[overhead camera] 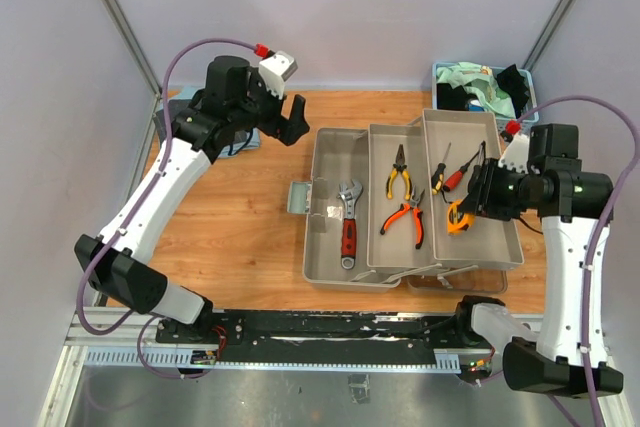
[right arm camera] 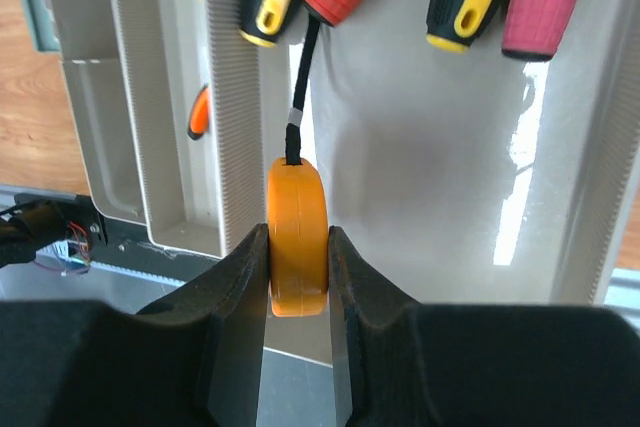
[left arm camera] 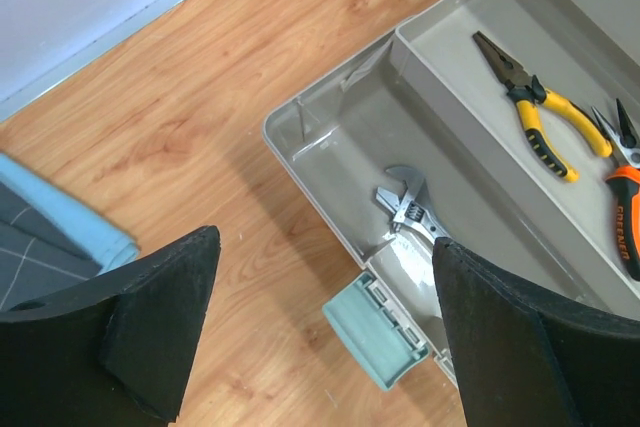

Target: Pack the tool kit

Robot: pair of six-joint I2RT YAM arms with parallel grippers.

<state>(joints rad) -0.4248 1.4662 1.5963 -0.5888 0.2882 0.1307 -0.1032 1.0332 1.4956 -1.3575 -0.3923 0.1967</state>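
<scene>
Next, the right gripper lowers the orange tape measure onto the screwdriver tray's near end, clear of the screwdriver handles, where the tray's bare bottom (overhead camera: pixel 474 235) (right arm camera: pixel 410 225) shows.
The grey-beige toolbox (overhead camera: pixel 330 147) lies open mid-table with its trays folded out. A red-handled wrench (overhead camera: pixel 348 223) lies in the left compartment. Yellow-handled pliers (overhead camera: pixel 401 174) and orange-handled pliers (overhead camera: pixel 406 219) lie in the middle tray. Small screwdrivers (overhead camera: pixel 447 169) lie in the right tray. My right gripper (overhead camera: pixel 472 205) is shut on the orange tape measure (right arm camera: pixel 297 235) above the right tray's near end. My left gripper (overhead camera: pixel 287 120) is open and empty at the far left, above the bare wood beside the toolbox (left arm camera: pixel 330 137); its teal latch (left arm camera: pixel 378 329) shows between the fingers.
A small blue basket (overhead camera: pixel 440 75) of cloths stands at the back right behind the toolbox. A folded dark grid cloth on a blue pad (left arm camera: pixel 45 247) lies at the far left. The table's near edge meets the black arm rail (overhead camera: pixel 330 332).
</scene>
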